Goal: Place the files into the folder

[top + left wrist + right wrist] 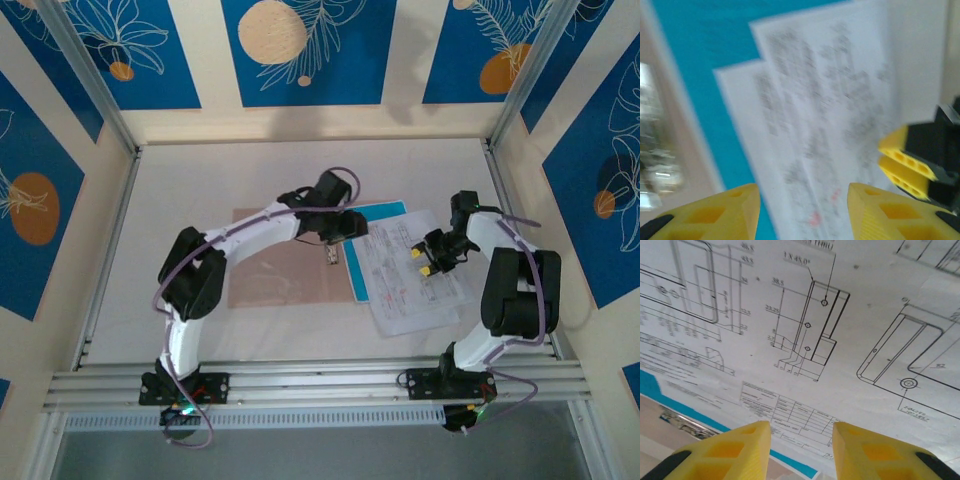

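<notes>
My left gripper moves down and back toward the base onto the printed sheet's edge (pixel 368 283) (pixel 751 162) along the cyan sheet next, since its open fingers hover above that edge.
The files are a fanned pile of white sheets (pixel 412 272) printed with line drawings, lying on a cyan sheet (pixel 388 211) right of centre. The pinkish-tan folder (pixel 280 268) lies open and flat to their left, under the pile's left edge. My left gripper (pixel 334 248) hovers at the pile's left edge, open, with the white sheets (pixel 830 115) and the cyan sheet (pixel 700 50) below its fingers (pixel 804 192). My right gripper (pixel 432 262) stands open low over a printed sheet (pixel 805 330), nothing between its fingers (pixel 801 427). Cyan edge (pixel 650 385) and folder (pixel 660 415) show beyond.
A metal clip (pixel 682 421) lies on the folder leaf near the pile. The right gripper's yellow fingers (pixel 902 162) appear close by in the left wrist view. A metal rail (pixel 300 380) bounds the near edge of the table, and patterned walls (pixel 300 50) enclose it.
</notes>
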Robot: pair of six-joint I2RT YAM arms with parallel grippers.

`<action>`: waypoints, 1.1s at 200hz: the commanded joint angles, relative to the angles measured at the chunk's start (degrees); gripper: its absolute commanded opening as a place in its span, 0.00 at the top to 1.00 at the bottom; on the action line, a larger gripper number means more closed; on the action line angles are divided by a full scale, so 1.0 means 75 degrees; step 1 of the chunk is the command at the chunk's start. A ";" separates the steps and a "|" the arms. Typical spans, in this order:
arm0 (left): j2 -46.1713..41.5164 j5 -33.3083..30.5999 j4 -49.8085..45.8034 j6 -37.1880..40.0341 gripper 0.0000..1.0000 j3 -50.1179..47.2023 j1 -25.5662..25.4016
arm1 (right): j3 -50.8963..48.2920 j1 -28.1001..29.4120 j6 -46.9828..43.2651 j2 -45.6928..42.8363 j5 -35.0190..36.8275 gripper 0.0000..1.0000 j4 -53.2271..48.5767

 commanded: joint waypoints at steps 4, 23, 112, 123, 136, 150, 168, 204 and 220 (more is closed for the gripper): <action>0.0517 0.0761 0.0653 -0.0950 0.50 0.0058 -0.0587 | 0.0025 -0.0499 -0.0359 -0.0007 -0.0024 0.61 -0.0356; 0.0765 0.0819 0.0570 -0.1166 0.50 0.0319 -0.0832 | -0.0025 -0.0851 -0.0613 0.0163 -0.0014 0.61 -0.0301; 0.1339 0.1179 0.1260 -0.2236 0.52 -0.0170 -0.1143 | 0.0057 -0.1215 -0.1177 0.1229 0.0015 0.62 -0.0234; 0.1368 0.1134 0.1308 -0.2274 0.52 -0.0226 -0.1139 | 0.0074 -0.1200 -0.1197 0.1292 0.0044 0.62 -0.0256; 0.1418 0.1131 0.1436 -0.2309 0.52 -0.0259 -0.1143 | 0.0092 -0.1172 -0.1218 0.1349 0.0067 0.61 -0.0280; 0.1507 0.1122 0.1489 -0.2341 0.52 -0.0252 -0.1153 | 0.0115 -0.1138 -0.1231 0.1403 0.0096 0.62 -0.0315; 0.1610 0.1119 0.1521 -0.2381 0.53 -0.0234 -0.1177 | 0.0106 -0.1080 -0.1249 0.1441 0.0127 0.62 -0.0344; 0.1735 0.1131 0.1610 -0.2418 0.54 -0.0246 -0.1215 | 0.0005 -0.1005 -0.1215 0.1464 0.0129 0.62 -0.0301; 0.1738 0.1113 0.1599 -0.2418 0.55 -0.0293 -0.1227 | -0.0037 -0.0976 -0.1196 0.1465 0.0115 0.62 -0.0269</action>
